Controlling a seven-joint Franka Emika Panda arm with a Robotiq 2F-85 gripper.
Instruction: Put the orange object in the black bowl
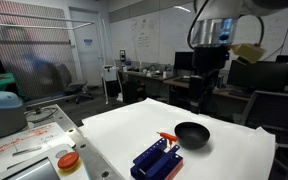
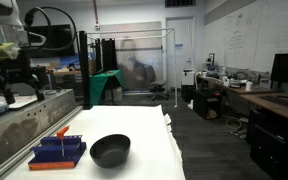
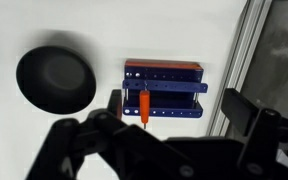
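Note:
I'll next lower toward the blue rack (image 3: 164, 88), onto the orange object's upper end, as it sticks up clear of the rack's slots.
The orange object (image 3: 144, 103) is a hex key with an orange-red T-handle, standing in the blue slotted rack (image 3: 164, 88) on the white table. It also shows in both exterior views (image 1: 168, 137) (image 2: 62, 132). The black bowl (image 3: 56, 79) sits beside the rack, empty, and shows in both exterior views (image 1: 192, 133) (image 2: 110, 150). My gripper (image 3: 179, 110) is open and empty, high above the rack and bowl. It also shows in an exterior view (image 1: 210, 70).
A round orange disc with a white rim (image 1: 68, 160) lies on the cluttered bench beside the table. A metal rail (image 3: 239, 60) runs along the table edge next to the rack. Desks and monitors (image 2: 284, 70) stand further back.

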